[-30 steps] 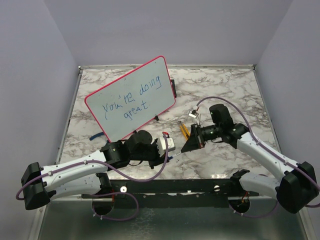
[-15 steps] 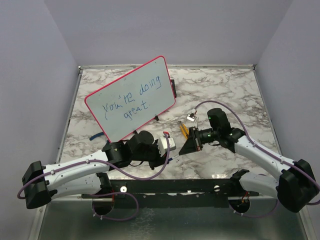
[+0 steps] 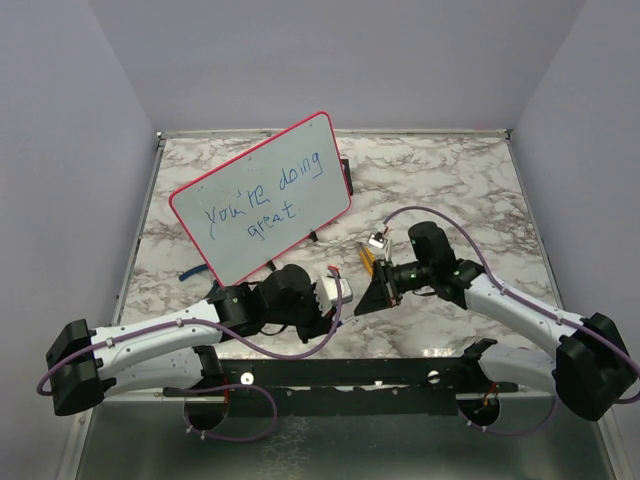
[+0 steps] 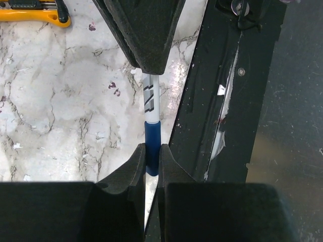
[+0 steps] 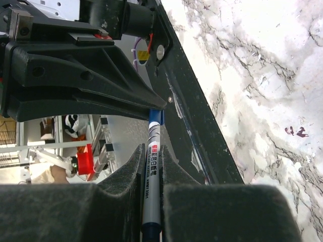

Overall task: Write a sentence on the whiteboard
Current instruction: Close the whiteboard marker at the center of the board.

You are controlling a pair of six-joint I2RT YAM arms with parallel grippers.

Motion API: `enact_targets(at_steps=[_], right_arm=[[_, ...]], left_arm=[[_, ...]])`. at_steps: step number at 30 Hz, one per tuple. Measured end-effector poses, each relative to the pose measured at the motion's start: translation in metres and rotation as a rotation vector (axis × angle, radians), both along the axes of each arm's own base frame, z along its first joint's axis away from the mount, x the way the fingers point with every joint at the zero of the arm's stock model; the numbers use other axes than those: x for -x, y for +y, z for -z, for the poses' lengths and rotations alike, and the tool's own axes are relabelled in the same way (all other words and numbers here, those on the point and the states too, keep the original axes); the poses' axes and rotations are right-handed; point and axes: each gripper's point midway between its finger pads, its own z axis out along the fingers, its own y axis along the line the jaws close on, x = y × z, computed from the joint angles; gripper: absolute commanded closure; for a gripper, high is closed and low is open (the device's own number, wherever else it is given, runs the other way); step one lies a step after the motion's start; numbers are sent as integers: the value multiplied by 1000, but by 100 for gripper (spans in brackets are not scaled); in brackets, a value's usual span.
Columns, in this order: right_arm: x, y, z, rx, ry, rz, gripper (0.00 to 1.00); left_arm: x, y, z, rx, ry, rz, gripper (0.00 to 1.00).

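Note:
My right gripper moves the marker outward and down next and releases it, as bare marble (image 3: 353,280) (image 5: 303,55) lies there beside the yellow-handled tool.
The whiteboard (image 3: 312,150), pale with a red-pink frame, stands tilted at the back left. The sentence (image 3: 262,205), "you're doing great" in blue, fills two lines on it. My left gripper (image 3: 343,306) and right gripper (image 3: 366,298) meet tip to tip near the table's front middle, on one marker. In the left wrist view my left gripper (image 4: 152,151) is shut on the marker's blue cap (image 4: 152,135); its white barrel (image 4: 151,98) runs into the right gripper's fingers (image 4: 146,35). In the right wrist view my right gripper (image 5: 151,151) is shut on the barrel (image 5: 151,174).
A yellow-handled tool (image 3: 367,258) lies on the marble just behind the grippers and shows in the left wrist view (image 4: 30,14). The black rail (image 3: 350,372) runs along the table's near edge. A small black object (image 3: 346,176) sits behind the whiteboard's right edge.
My right gripper has moved left and nearer, towards the left gripper. The left gripper has shifted slightly right. The two have closed in on each other along the marker.

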Motion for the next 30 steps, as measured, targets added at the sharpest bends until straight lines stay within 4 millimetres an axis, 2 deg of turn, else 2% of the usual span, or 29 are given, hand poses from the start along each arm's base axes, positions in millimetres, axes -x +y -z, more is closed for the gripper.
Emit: enact_targets(at_steps=[24, 25, 29, 30], right_arm=[[12, 23, 23, 47, 16, -9, 100], [10, 23, 23, 55, 10, 2, 100], [-4, 23, 16, 131, -41, 80, 100], [-12, 23, 11, 153, -64, 111, 100]], left_arm=[[11, 17, 26, -90, 51, -5, 100], [9, 17, 26, -93, 46, -12, 94], [-3, 17, 24, -90, -4, -58, 38], [-11, 10, 15, -53, -32, -79, 25]])
